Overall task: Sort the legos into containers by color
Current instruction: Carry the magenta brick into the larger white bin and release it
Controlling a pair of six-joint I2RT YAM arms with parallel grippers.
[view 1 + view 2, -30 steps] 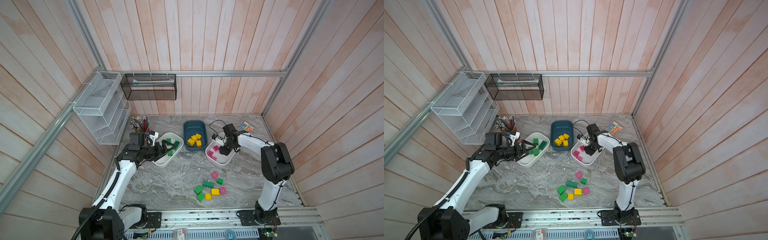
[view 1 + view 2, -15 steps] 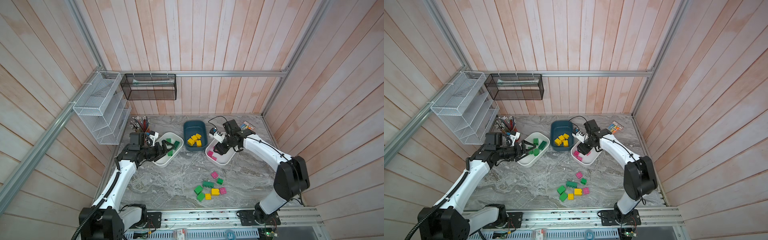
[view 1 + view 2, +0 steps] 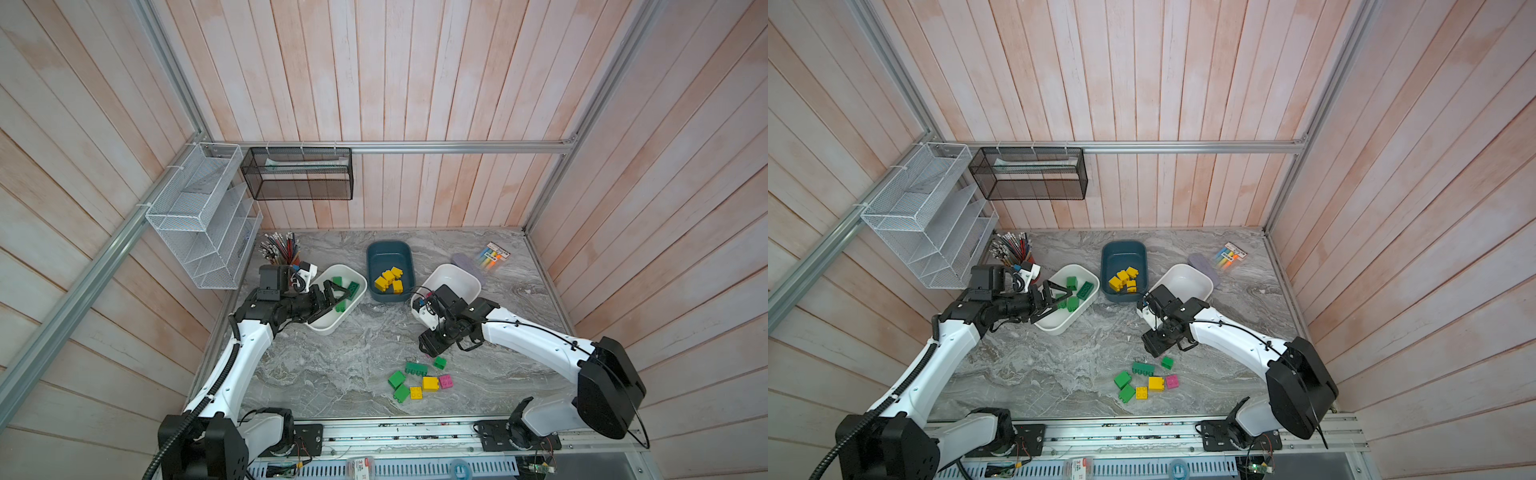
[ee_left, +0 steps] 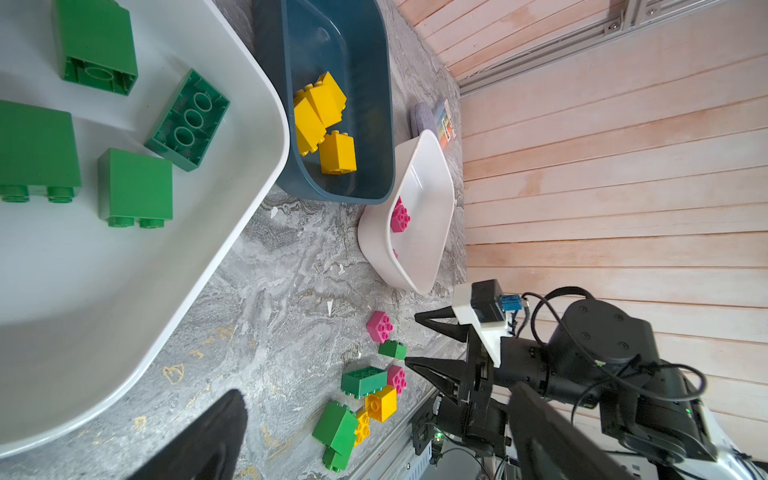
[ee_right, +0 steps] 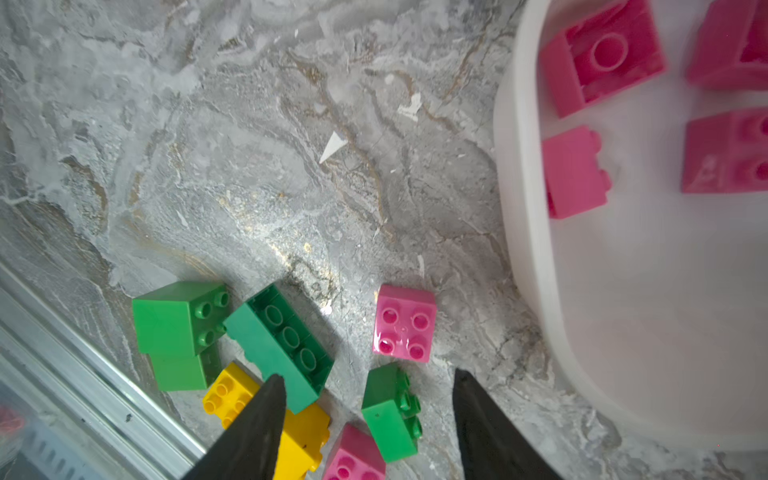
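Observation:
My right gripper will next lower onto the pink brick beyond the small green one and close across its sides, as both border bare tabletop.
My right gripper (image 3: 432, 348) hangs open just above the loose legos at the table's front. In the right wrist view its fingers straddle a small green brick (image 5: 390, 411), with a pink brick (image 5: 405, 323) just beyond and a long dark green brick (image 5: 282, 340) beside one finger. My left gripper (image 3: 336, 293) stands open and empty over the left white tub (image 3: 330, 328), which holds green bricks (image 4: 135, 189). The teal tub (image 3: 388, 253) holds yellow bricks (image 3: 388, 279). Pink bricks (image 5: 575, 172) lie in the right white tub (image 3: 457, 274).
A red pencil cup (image 3: 282, 254) stands at the back left, under the black mesh basket (image 3: 199, 216). A highlighter pack (image 3: 492, 255) and a lilac pad (image 3: 467, 264) lie at the back right. The metal front rail (image 5: 83, 374) runs close to the loose pile.
My right gripper has left the pink tub, swung forward to the loose pile and opened wider. The left arm has stayed still.

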